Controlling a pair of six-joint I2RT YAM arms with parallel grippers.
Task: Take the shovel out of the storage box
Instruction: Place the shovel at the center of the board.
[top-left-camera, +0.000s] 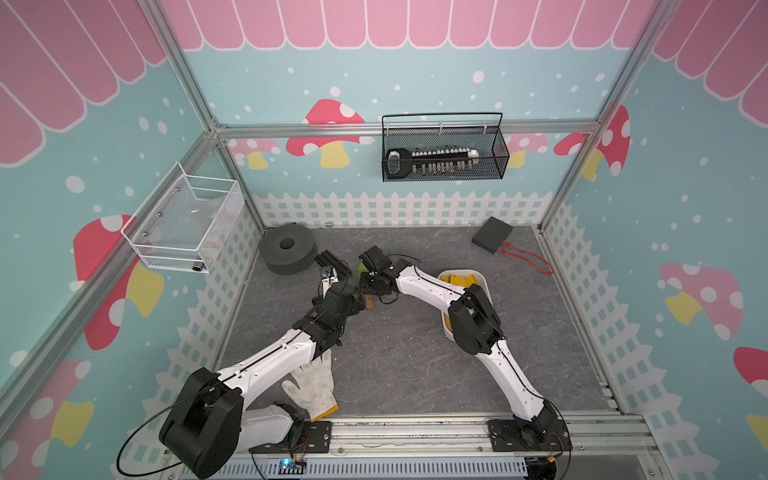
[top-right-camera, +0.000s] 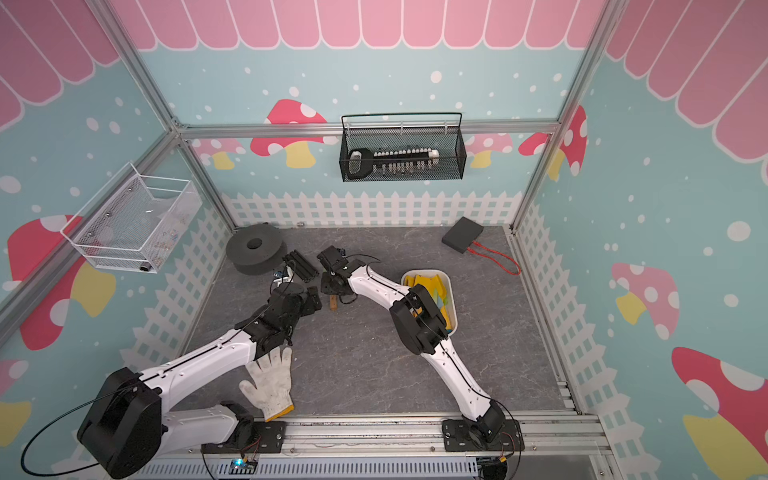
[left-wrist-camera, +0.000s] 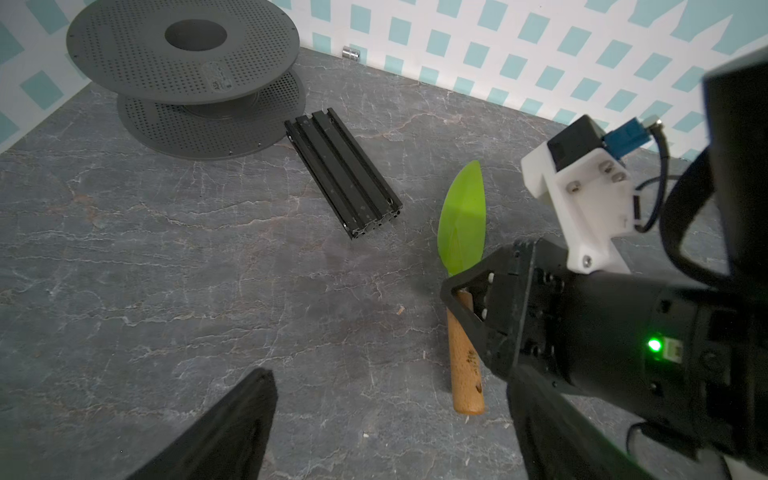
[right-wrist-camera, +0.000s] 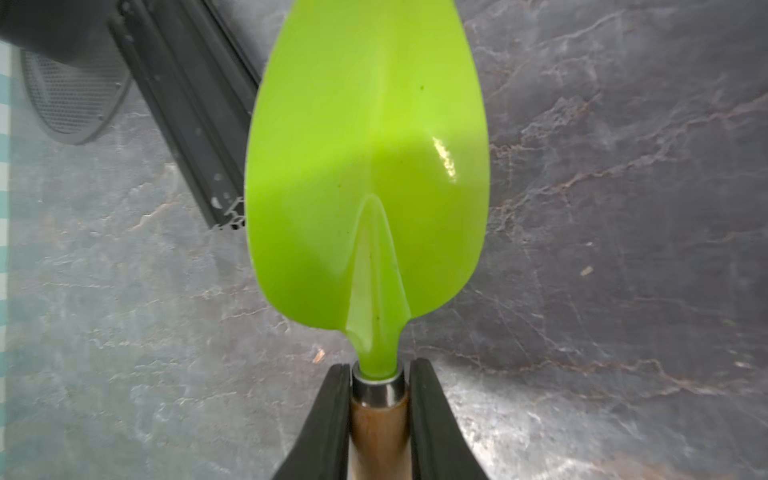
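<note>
The shovel is clear of the storage box (top-left-camera: 483, 277). My right gripper needs to lower slightly next and then open its fingers to let go of the shovel's handle onto the bare table.
The shovel has a lime-green blade (right-wrist-camera: 365, 166) and a wooden handle (left-wrist-camera: 465, 365). My right gripper (right-wrist-camera: 378, 374) is shut on the handle just behind the metal collar, and both pads press its sides. It holds the shovel low over the grey table, left of the storage box (top-left-camera: 483, 277); whether it touches the table I cannot tell. The storage box is a white tub with yellow items inside, partly hidden under my right arm. My left gripper (left-wrist-camera: 390, 428) stands open beside the handle's free end, with nothing between its fingers.
A grey spool (top-left-camera: 286, 249) and a black extrusion bar (top-left-camera: 332, 264) lie just behind the grippers. A white glove (top-left-camera: 313, 386) lies near the front edge and a black box with a red cord (top-left-camera: 492, 235) at the back right. Wire baskets hang on the walls.
</note>
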